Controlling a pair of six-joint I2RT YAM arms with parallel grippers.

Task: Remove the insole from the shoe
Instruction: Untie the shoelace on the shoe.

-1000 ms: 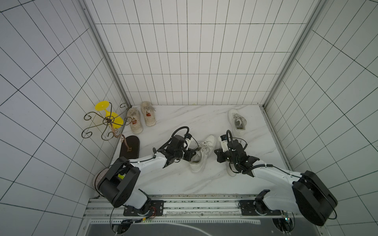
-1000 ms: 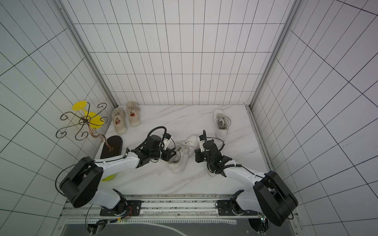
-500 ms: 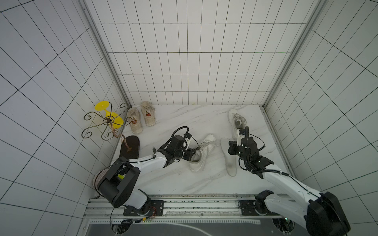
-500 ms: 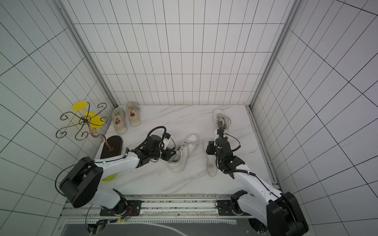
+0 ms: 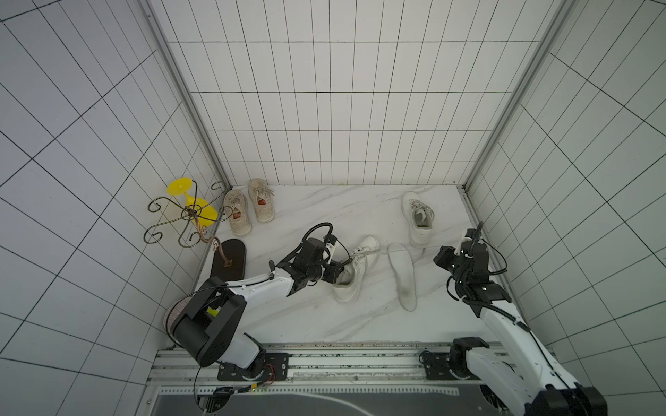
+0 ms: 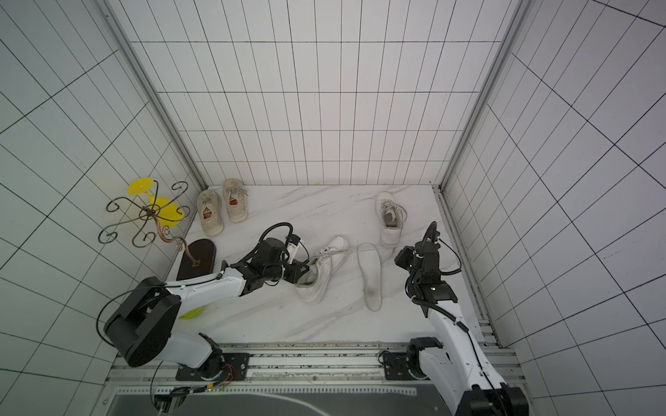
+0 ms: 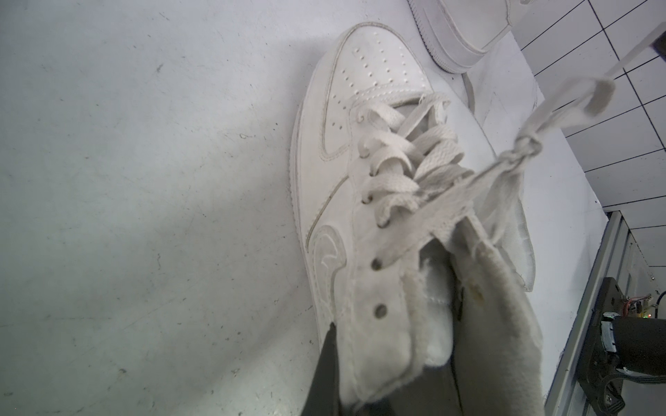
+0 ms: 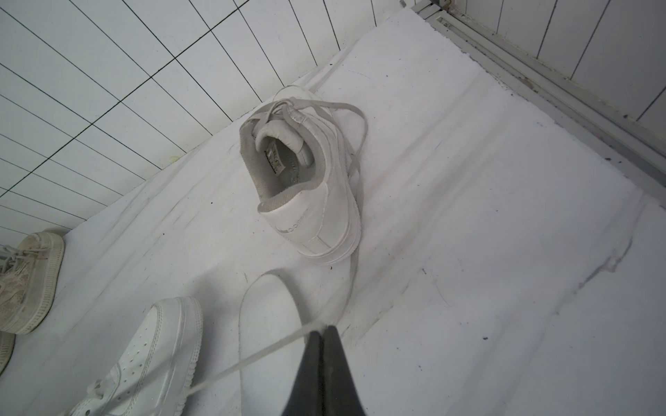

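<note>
I will next open my right gripper over the tabletop (image 8: pixel 371 357) beside the insole and release the lace (image 8: pixel 252 356), which runs tight from the shoe across the insole's toe end.
The white shoe (image 5: pixel 355 272) (image 6: pixel 320 273) lies mid-table, toe pointing away. My left gripper (image 5: pixel 337 275) (image 7: pixel 378 389) is shut on its side wall at the collar, with one finger inside the shoe and one outside. The white insole (image 5: pixel 402 275) (image 6: pixel 371 277) (image 8: pixel 268 324) lies flat on the table to the right of the shoe, outside it. My right gripper (image 5: pixel 438 252) (image 8: pixel 322 329) hangs just right of the insole, shut on the shoe's lace (image 8: pixel 252 356) (image 7: pixel 562 104). The lace runs taut from the shoe across the insole's toe end.
A second white sneaker (image 5: pixel 418 218) (image 8: pixel 306 180) stands at the back right, near the right wall rail (image 5: pixel 479 245). A beige pair (image 5: pixel 248 205) sits at the back left beside a wire rack (image 5: pixel 183 216) with a yellow glass (image 5: pixel 187 196) and a dark oval base (image 5: pixel 229 259).
My right gripper moved right, away from the shoe, pulling the lace taut. The insole was already out beside the shoe and still lies on the table. The left gripper stayed put.
</note>
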